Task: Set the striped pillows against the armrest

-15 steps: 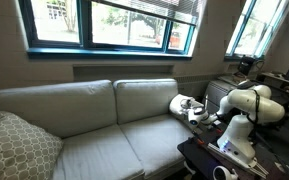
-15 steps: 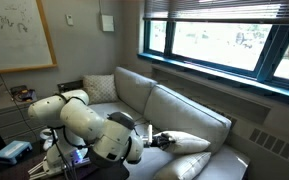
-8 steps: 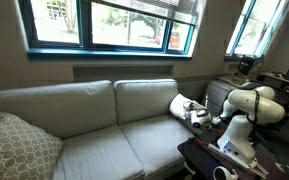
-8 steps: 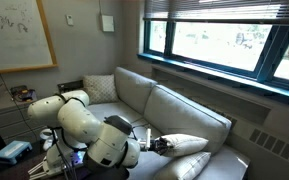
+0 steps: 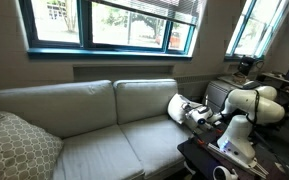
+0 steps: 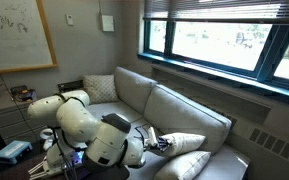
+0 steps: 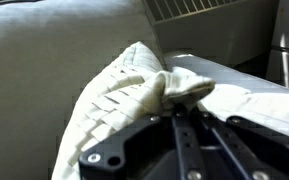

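Note:
The robot's gripper will move toward the second striped pillow [image 6: 187,165] [image 7: 256,103] next and let go of the bunched corner beside it, since that pillow is to the gripper's right in the wrist view.
My gripper [image 5: 196,115] is shut on a bunched corner of one striped pillow [image 5: 177,106], which stands tilted on the sofa seat near the sofa's end. In the wrist view, the cream ribbed pillow [image 7: 114,105] hangs from the jaws [image 7: 172,98], and the second striped pillow [image 7: 252,98] lies flat just beyond it. Both pillows show in an exterior view, the held one [image 6: 187,142] above the lying one [image 6: 191,166]. The armrest [image 6: 227,160] is mostly hidden behind the pillows and my arm.
A large grey lattice pillow [image 5: 19,146] leans at the sofa's opposite end and also shows in an exterior view [image 6: 99,88]. A black table [image 5: 199,160] with clutter stands by the robot base. Windows run behind the sofa back [image 5: 94,100].
My gripper has moved down with the pillow corner in it. The held pillow has shifted that way and stands more upright.

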Robot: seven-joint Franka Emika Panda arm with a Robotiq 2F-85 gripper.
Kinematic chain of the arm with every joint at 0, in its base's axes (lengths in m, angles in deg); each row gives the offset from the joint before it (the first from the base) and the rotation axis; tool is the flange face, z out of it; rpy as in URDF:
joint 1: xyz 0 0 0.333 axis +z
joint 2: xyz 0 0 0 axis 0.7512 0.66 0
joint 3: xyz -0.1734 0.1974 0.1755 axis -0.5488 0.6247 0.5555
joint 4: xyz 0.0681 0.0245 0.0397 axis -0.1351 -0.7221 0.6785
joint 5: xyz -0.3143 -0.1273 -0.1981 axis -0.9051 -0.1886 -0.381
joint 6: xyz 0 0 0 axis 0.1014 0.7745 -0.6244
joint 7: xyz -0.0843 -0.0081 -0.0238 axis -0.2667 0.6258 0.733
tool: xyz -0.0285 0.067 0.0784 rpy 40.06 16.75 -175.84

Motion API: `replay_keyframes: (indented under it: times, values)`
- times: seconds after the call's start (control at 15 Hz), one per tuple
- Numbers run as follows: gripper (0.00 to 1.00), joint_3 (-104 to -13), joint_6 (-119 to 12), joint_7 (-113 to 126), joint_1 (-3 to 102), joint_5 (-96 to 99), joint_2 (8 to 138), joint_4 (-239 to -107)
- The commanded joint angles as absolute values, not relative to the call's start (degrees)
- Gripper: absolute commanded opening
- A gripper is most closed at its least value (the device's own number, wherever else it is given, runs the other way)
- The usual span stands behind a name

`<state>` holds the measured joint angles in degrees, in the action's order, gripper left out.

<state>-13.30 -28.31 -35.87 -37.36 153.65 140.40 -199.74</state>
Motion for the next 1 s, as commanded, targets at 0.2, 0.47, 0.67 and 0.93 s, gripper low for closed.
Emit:
replay_keyframes:
  times: [0.2,0.47,0.67,0.93]
  values:
    - [0.01,-9.09,-42.58,-44.55,-35.25,153.64,140.28,-193.11]
    - [0.01,-9.66,-59.29,-44.52,-33.23,153.64,140.23,-186.8]
    - [0.01,-11.81,-72.63,-42.7,-30.86,153.64,140.22,-180.16]
    - [0.01,-26.93,-73.62,-25.08,-17.08,153.24,129.85,-175.76]
